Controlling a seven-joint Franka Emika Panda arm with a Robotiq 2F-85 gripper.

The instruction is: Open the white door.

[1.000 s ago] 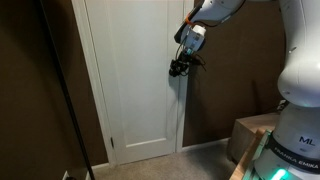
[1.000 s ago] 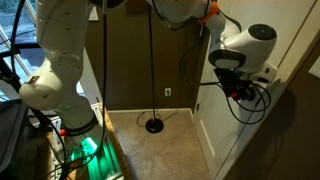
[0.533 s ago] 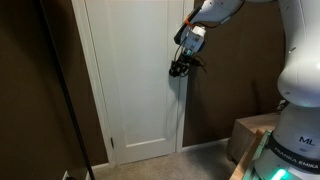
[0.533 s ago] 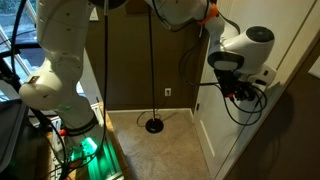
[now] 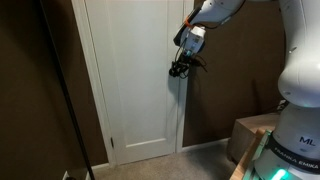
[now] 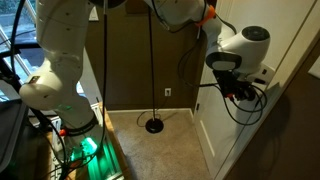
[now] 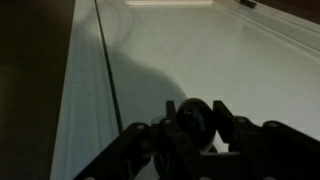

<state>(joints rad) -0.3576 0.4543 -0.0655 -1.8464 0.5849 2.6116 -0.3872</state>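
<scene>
The white door is still flush in its door frame, so my gripper needs to turn with the dark round knob (image 7: 196, 120) next, pull it back toward my base and let go of it.
The white door (image 5: 130, 80) is a tall panelled door in a white frame, and it stands flush in the frame. My gripper (image 5: 178, 70) is at the door's right edge at mid-height, on the small dark round knob. In the wrist view the knob (image 7: 194, 122) sits between my two fingers (image 7: 194, 110), which close on it from both sides against the white door face (image 7: 200, 45). From the side, my gripper (image 6: 240, 92) presses up to the door edge beside the white frame (image 6: 205, 130).
Dark brown walls (image 5: 225, 90) flank the door. A wooden cabinet (image 5: 250, 140) and my base (image 5: 300, 130) stand to the side. A black pole on a round foot (image 6: 154, 125) stands on the carpet near a wall outlet (image 6: 167, 92).
My wrist has shifted very slightly away from the door in an exterior view. The door and the grip on the knob look the same.
</scene>
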